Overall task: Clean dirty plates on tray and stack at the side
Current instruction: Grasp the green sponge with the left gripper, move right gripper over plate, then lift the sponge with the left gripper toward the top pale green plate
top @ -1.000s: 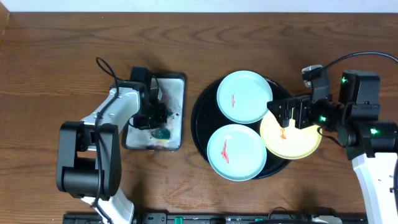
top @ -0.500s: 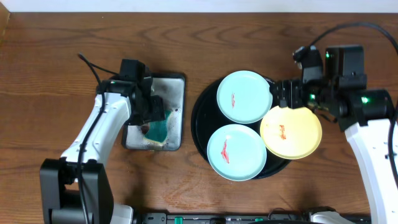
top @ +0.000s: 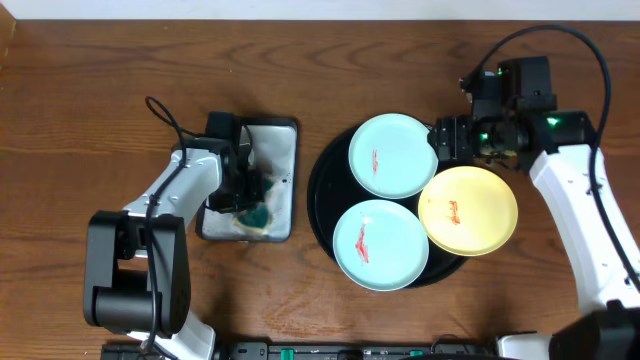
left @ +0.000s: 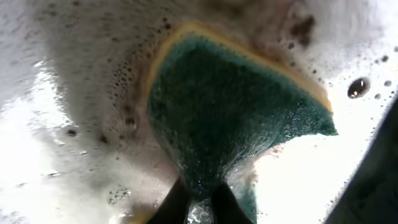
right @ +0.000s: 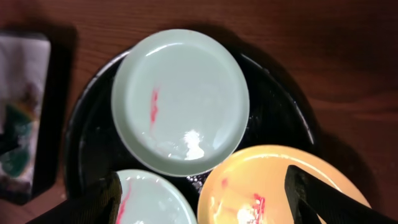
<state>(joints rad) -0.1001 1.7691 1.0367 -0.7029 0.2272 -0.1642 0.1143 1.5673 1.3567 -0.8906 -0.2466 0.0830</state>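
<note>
My right gripper moves toward the back mint-blue plate next, then down onto its rim beyond the yellow plate (top: 468,210), where the black tray leaves room for the fingers.
Three plates lie on the black tray (top: 321,190): a mint-blue plate (top: 392,155) at the back, a second mint-blue plate (top: 380,244) at the front, and a yellow plate (top: 468,210) overhanging the right rim. Each has a red smear. My right gripper (top: 446,141) is open and empty, above the gap between the back mint plate (right: 180,99) and the yellow plate (right: 273,186); its fingers (right: 206,200) are spread wide. My left gripper (top: 247,190) is shut on a teal sponge (left: 236,106), its fingertips (left: 199,200) pinching the sponge's middle in foam.
The sponge sits in a rectangular silvery metal tray (top: 284,150) of soapy water, left of the black tray; it also shows at the left edge of the right wrist view (right: 25,68). Bare wooden table (top: 560,290) lies to the right of the black tray.
My right gripper has moved from over the yellow plate toward the back of the table, leaving the plate in place. My left gripper shifted slightly with the sponge inside the metal tray.
</note>
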